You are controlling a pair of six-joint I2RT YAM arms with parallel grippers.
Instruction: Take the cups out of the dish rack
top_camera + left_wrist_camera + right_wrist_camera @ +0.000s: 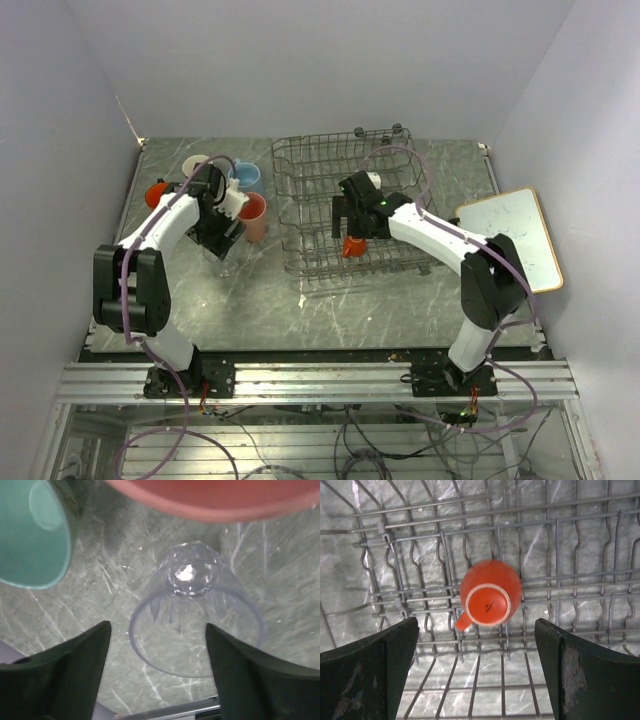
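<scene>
My right gripper moves down over the tiny orange cup next, and its fingers narrow round its upturned body (355, 246) (490, 594). Both sides of that cup stand clear of other cups.
The grey wire dish rack (300, 165) stands mid-table. A tiny orange cup (353, 247) sits upside down on its tines near the front, also seen in the right wrist view (490, 600). My right gripper (477, 670) hangs open just above and behind it, touching nothing. My left gripper (159, 675) is open over the clear glass (192, 625), which stands upright on the table left of the rack. The glass's rim lies between the fingers without touching them. The pink tumbler (254, 215), light blue mug (246, 177), orange mug (157, 192) and pale green cup (32, 535) stand nearby. The black mug is hidden.
The white board with a wooden frame (510, 235) lies at the right table edge. The cups on the table crowd round my left gripper (222, 235). Walls close in the table at the back and on both sides.
</scene>
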